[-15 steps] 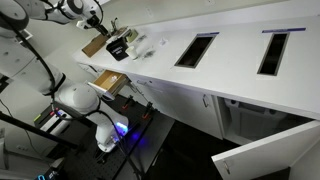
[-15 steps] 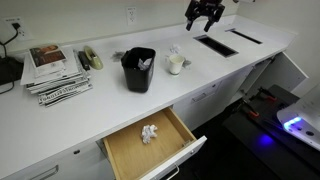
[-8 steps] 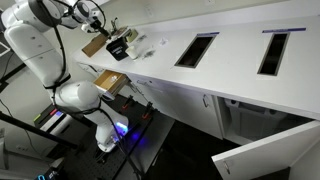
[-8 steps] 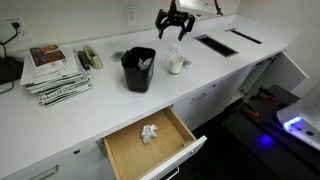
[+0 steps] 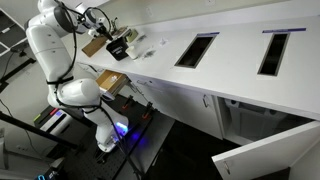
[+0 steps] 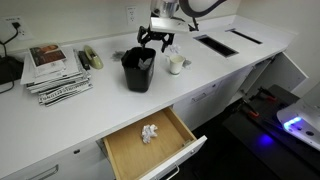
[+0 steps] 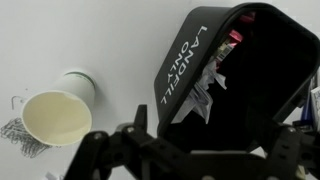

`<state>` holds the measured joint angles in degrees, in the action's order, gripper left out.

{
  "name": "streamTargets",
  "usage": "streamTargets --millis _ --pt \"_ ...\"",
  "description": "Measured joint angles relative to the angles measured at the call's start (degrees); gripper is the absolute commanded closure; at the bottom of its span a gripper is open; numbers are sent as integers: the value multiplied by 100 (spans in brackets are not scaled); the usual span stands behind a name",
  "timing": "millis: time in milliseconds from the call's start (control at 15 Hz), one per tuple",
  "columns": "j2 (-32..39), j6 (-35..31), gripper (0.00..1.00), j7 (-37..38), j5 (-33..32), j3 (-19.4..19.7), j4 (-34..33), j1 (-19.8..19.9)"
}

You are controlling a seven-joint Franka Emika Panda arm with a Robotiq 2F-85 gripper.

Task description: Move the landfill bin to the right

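I should lower my gripper next onto the bin's rim on the side facing the cup and close it there. Its open fingers are just above that rim, one on each side of it.
The landfill bin (image 6: pixel 138 70) is a black open-topped bin with trash inside, standing on the white counter (image 6: pixel 100 105). It also shows in an exterior view (image 5: pixel 118 47). In the wrist view it fills the right side, with white "LANDFILL ONLY" lettering on its wall (image 7: pixel 190 60). My gripper (image 6: pixel 156 38) hangs open and empty just above the bin's rim on the side facing the cup. In the wrist view its dark fingers (image 7: pixel 190 152) straddle the bin's near edge, not touching it.
A white paper cup (image 6: pixel 176 63) (image 7: pixel 55 115) stands close beside the bin. A stack of magazines (image 6: pixel 55 72) lies further along the counter. An open drawer (image 6: pixel 150 140) holds crumpled paper. Two slots (image 6: pixel 215 45) cut the counter. A cabinet door (image 5: pixel 265 150) stands open.
My gripper has travelled across to the bin and come down to just over its rim. The bin and cup have not moved.
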<state>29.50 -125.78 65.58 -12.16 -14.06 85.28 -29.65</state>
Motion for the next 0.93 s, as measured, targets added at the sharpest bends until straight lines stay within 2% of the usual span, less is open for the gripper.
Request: streamTargets --millis 400,467,600,933 --pt "630 290 0 130 21 362 -677 -262" --pt "686 389 25 190 27 394 -758 -292" --pt "760 580 34 272 37 447 -889 -345" --pt "807 803 73 374 76 520 -1037 -381"
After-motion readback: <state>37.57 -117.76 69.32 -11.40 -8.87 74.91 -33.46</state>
